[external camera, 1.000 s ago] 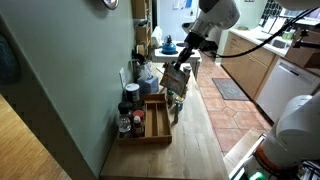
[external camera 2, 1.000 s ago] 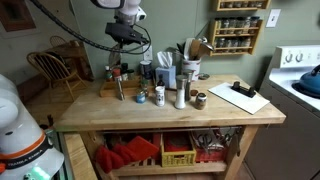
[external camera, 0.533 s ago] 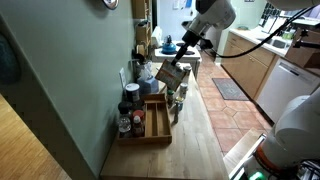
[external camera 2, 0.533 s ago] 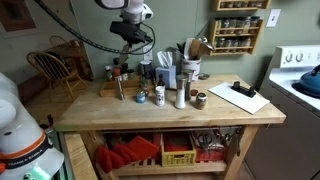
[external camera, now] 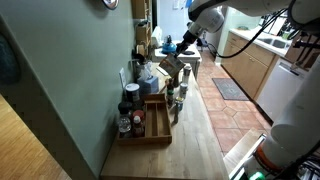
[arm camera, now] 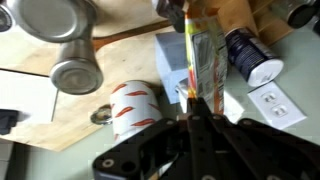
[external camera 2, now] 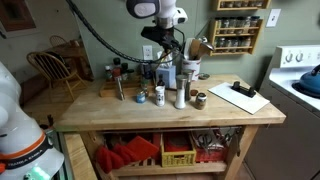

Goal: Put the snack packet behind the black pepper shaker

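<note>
I should move my gripper left in the wrist view and down, over the bare wood in the open gap between silver shaker and white can.
My gripper (arm camera: 190, 108) is shut on the snack packet (arm camera: 205, 50), a flat foil packet with a red-orange edge and white print, held on edge. In both exterior views the gripper (external camera: 176, 60) (external camera 2: 163, 52) hangs above the back row of containers with the packet (external camera: 169, 69) (external camera 2: 164, 66) below it. Under it in the wrist view are a white can with red print (arm camera: 135, 105) and a dark jar (arm camera: 250, 55) with a pale lid. A tall dark-topped shaker (external camera 2: 181, 94) and a small dark shaker (external camera 2: 199, 99) stand near the front edge. I cannot tell which is the pepper shaker.
A wooden tray (external camera: 156, 128) with jars lies at the counter's end by the green wall (external camera: 70, 90). Silver shakers (arm camera: 75, 75) stand near it. A utensil holder (external camera 2: 191, 62) and a white board (external camera 2: 240, 96) are on the counter. A spice rack (external camera 2: 241, 25) hangs behind.
My gripper has carried the packet away from above the wooden tray, along the counter toward the cluster of containers and the utensil holder. It stays shut on the packet.
</note>
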Controlling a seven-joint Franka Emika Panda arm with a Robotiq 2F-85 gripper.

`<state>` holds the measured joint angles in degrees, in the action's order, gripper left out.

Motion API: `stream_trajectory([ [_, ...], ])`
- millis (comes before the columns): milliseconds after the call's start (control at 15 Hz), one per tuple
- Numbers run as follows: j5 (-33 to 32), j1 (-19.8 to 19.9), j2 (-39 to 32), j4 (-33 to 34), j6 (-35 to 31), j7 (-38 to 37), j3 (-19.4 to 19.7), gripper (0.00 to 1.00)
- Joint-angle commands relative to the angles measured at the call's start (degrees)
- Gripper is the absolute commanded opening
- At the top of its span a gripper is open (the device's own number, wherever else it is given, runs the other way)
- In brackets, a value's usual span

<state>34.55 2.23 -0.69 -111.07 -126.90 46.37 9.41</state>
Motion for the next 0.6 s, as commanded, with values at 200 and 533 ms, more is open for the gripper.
stream_trajectory([
  [200,-5.1,1.8,-10.8,12.6,0.9,-22.8,0.4,0.00],
  [533,-10.5,2.6,-15.0,18.3,-0.7,-43.5,-2.3,0.00],
])
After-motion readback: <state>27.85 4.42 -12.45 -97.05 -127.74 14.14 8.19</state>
